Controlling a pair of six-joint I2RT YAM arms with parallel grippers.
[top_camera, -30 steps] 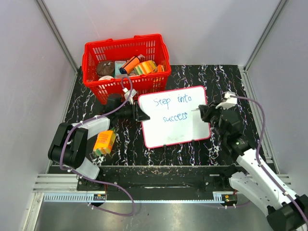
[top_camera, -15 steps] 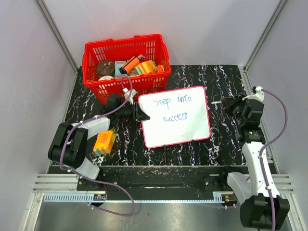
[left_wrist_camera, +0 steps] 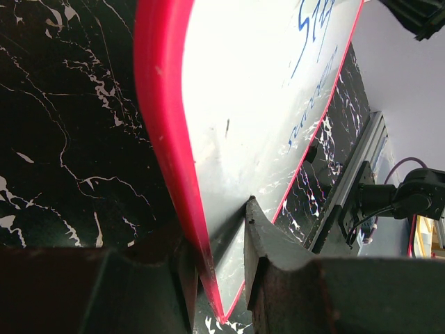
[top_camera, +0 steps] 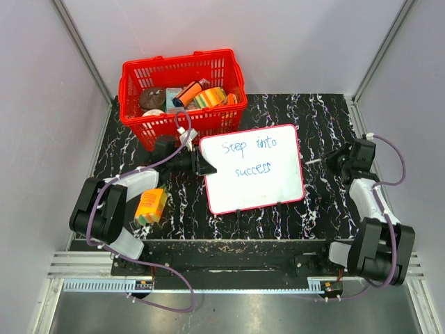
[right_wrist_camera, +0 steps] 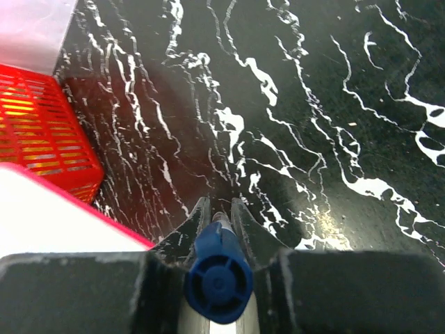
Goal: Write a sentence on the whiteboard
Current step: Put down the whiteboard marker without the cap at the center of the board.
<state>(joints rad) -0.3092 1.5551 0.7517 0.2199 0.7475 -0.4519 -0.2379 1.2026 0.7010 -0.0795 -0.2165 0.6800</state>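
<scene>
Both lines of the sentence are written, so the robot's right gripper needs to go down onto the open tabletop beside the whiteboard and let go of the blue marker (right_wrist_camera: 217, 277).
The whiteboard (top_camera: 259, 191), white with a thin red frame, lies on the black marbled table. The sentence (top_camera: 249, 157) is on it in two lines of blue letters, reading "Step into success". My left gripper (top_camera: 204, 166) is at the board's left edge. In the left wrist view the fingers (left_wrist_camera: 261, 236) pinch the red frame of the whiteboard (left_wrist_camera: 250, 104). My right gripper (top_camera: 338, 157) is right of the board, apart from it. It is shut on a blue marker (right_wrist_camera: 217, 277) whose tip (top_camera: 310, 161) points left. The right wrist view shows the board's edge (right_wrist_camera: 49, 219).
A red basket (top_camera: 160, 129) full of small items stands at the back left, touching the board's far corner, and shows in the right wrist view (right_wrist_camera: 38, 132). An orange and yellow block (top_camera: 151, 206) lies near the left arm. Grey walls close in both sides.
My right arm has drawn back from the board's right edge to the table's right side, taking the marker with it. The left gripper and the board have not moved.
</scene>
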